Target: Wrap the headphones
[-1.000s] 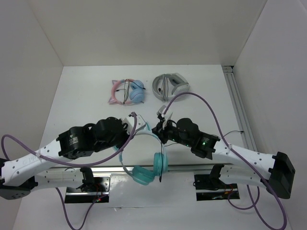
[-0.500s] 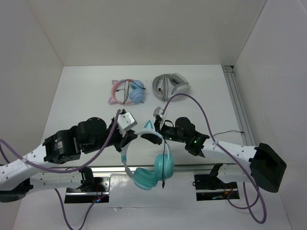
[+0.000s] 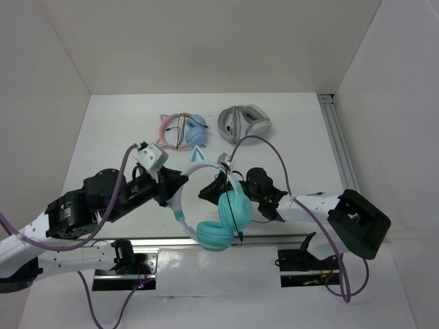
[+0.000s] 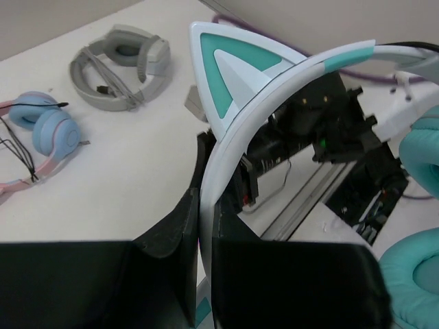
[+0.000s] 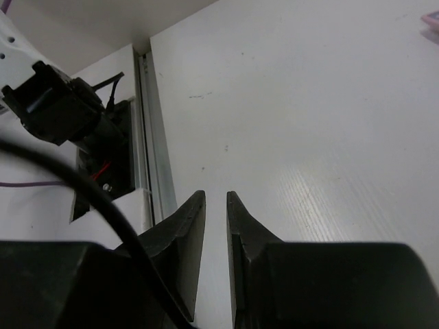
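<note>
My right gripper goes toward the left in its wrist view next until its open fingers straddle the black cable, since the cable still runs outside them.
The teal headphones [image 3: 232,205] hang in the air over the table's near edge, with the cat-ear headband [image 4: 274,75] arching up and both round earcups low. My left gripper [image 3: 176,195] is shut on the white-and-teal headband, which runs up between its fingers [image 4: 206,200]. The thin black cable [image 3: 236,225] dangles by the earcups. My right gripper [image 3: 210,192] sits just under the headband arch. In the right wrist view its jaws [image 5: 216,200] stand a narrow gap apart with only table between them, and a black cable [image 5: 89,186] crosses outside the left finger.
Pink-and-blue cat-ear headphones [image 3: 182,130] and grey-and-white headphones [image 3: 243,122] lie at the back of the table, also in the left wrist view [image 4: 41,130] [image 4: 123,65]. An aluminium rail [image 3: 339,147] runs along the right edge. Purple hoses loop over both arms.
My left gripper has lifted and swung the headphones up and towards the back, so the cat ear now points away. My right gripper has moved left, under the headband.
</note>
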Available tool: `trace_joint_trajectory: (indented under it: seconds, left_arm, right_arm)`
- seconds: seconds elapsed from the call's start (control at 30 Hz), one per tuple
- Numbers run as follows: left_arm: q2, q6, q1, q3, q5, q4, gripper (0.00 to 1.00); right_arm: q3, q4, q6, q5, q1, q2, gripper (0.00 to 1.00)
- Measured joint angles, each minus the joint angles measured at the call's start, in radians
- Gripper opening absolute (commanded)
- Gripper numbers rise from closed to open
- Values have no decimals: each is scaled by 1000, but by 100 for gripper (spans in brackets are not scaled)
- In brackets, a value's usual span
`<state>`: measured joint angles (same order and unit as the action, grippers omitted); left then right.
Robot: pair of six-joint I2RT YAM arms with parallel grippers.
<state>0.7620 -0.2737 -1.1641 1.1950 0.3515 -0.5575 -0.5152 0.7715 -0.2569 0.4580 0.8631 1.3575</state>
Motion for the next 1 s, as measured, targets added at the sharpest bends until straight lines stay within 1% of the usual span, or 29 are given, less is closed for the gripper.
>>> trace_joint_trajectory:
  seconds: [0.17,0.23,0.27,0.4,0.53,0.57,0.6,0.63,0.83,1.0]
  left_arm:
    - [-27,-96,0,0,158,43,0]
    - [-28,-135,0,2,226,56,0]
    - [-24,-159,0,5,264,58,0]
    - [2,-253,0,38,399,50,0]
    - [46,-316,0,81,533,33,0]
    - [63,-329,0,97,572,24,0]
    - [77,-333,0,110,600,18,0]
    - [92,-333,0,126,633,11,0]
    - [139,-325,0,180,826,2,0]
    - [140,-263,40,153,961,60,0]
  right_arm:
    - [40,98,-45,21,0,87,26]
    - [47,138,-66,28,0,123,22]
    - [50,159,-75,30,1,141,17]
    - [59,226,-100,32,13,182,16]
    - [72,286,-113,37,63,213,9]
    - [79,301,-115,34,79,217,9]
    - [88,309,-117,34,91,220,6]
    - [100,319,-118,29,108,221,1]
    - [150,331,-110,-31,217,220,1]
    - [150,280,-82,-94,296,158,0]
